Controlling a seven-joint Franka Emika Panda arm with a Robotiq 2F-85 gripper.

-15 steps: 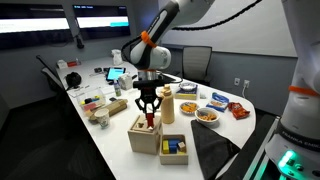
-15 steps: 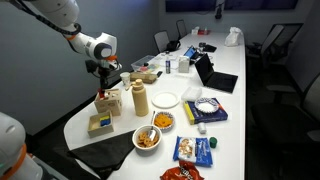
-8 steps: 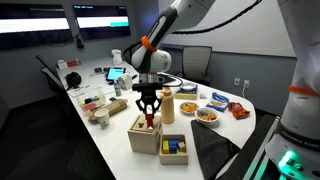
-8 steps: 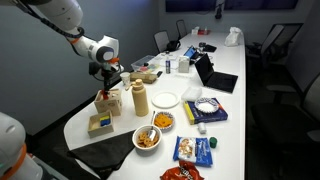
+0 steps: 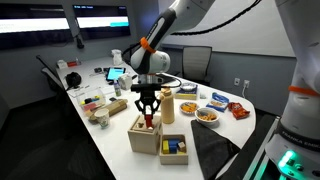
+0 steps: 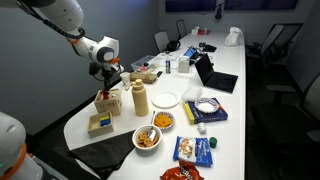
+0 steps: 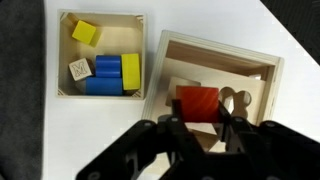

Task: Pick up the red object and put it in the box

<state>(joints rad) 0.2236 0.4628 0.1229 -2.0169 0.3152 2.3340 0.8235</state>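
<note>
My gripper holds the red block, and the box's edges lie crooked. Next I should turn my gripper to line up the red block with the box top [image 5: 143, 126] [image 7: 222, 83], then go down and let it go.
The red object [image 7: 197, 102] is a small solid-red block held between my gripper's [image 7: 199, 118] two black fingers, directly over the top of the box [image 7: 250, 70]. The box is a light wooden cube with shape holes in its top. In both exterior views the gripper [image 5: 148, 108] [image 6: 108, 83] hangs straight above the box [image 5: 140, 137] [image 6: 107, 103], with the red block [image 5: 149, 121] at the fingertips just above the box top.
A shallow wooden tray [image 7: 101, 18] of blue and yellow blocks [image 7: 110, 72] sits beside the box, also seen in an exterior view [image 5: 173, 147]. Bottles [image 5: 168, 105], snack bowls [image 5: 205, 115], packets [image 5: 238, 111] and a laptop [image 6: 208, 72] crowd the white table [image 5: 110, 140].
</note>
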